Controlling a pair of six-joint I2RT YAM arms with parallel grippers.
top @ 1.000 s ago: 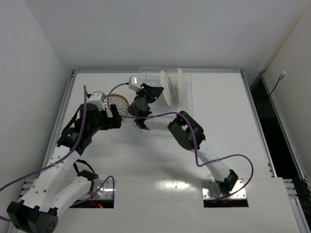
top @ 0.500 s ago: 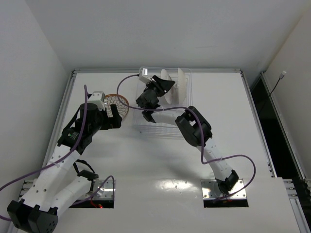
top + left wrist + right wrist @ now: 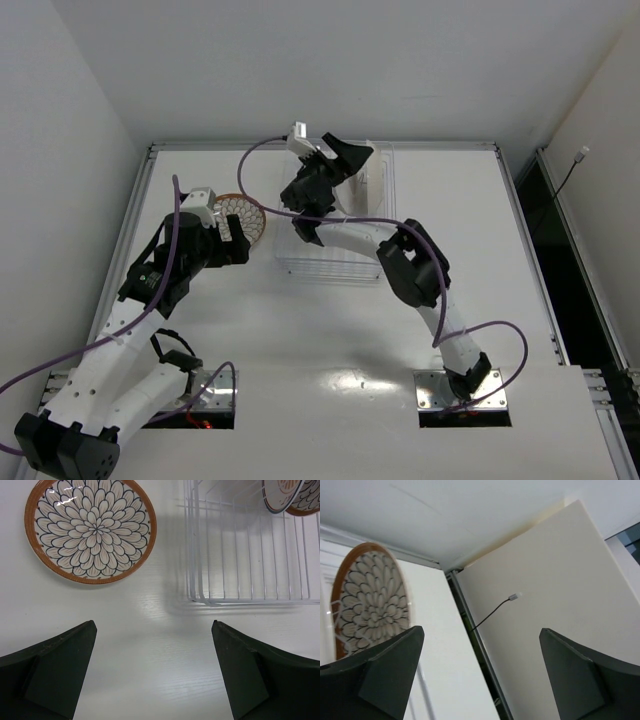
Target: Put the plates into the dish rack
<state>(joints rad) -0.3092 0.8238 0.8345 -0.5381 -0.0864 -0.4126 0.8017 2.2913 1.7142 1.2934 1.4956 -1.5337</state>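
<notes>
A patterned plate [image 3: 240, 213] stands on edge beside the robot's empty fingers, so the right gripper will rise high above the dish rack and turn toward the far wall.
One orange-rimmed plate [image 3: 90, 530] with a petal pattern lies flat on the table, left of the dish rack [image 3: 250, 555]. My left gripper [image 3: 153, 623] hovers open just short of it, with bare table between its fingers; the top view shows this plate [image 3: 240, 213] beside the left gripper [image 3: 230, 240]. My right gripper [image 3: 352, 158] is raised over the far end of the clear rack [image 3: 330, 258], open and empty. A patterned plate [image 3: 370, 605] stands on edge to the right of the right gripper [image 3: 481, 629]. A white plate edge [image 3: 374, 180] stands upright in the rack.
A second plate's rim [image 3: 290, 495] shows inside the rack at the top right of the left wrist view. The right wall with a dangling cable [image 3: 495, 612] lies beyond the table's dark right edge [image 3: 525, 200].
My right gripper has swung toward the far edge over the rack and its jaws have gone from nearly closed to wide open. The left arm and the flat plate have not moved.
</notes>
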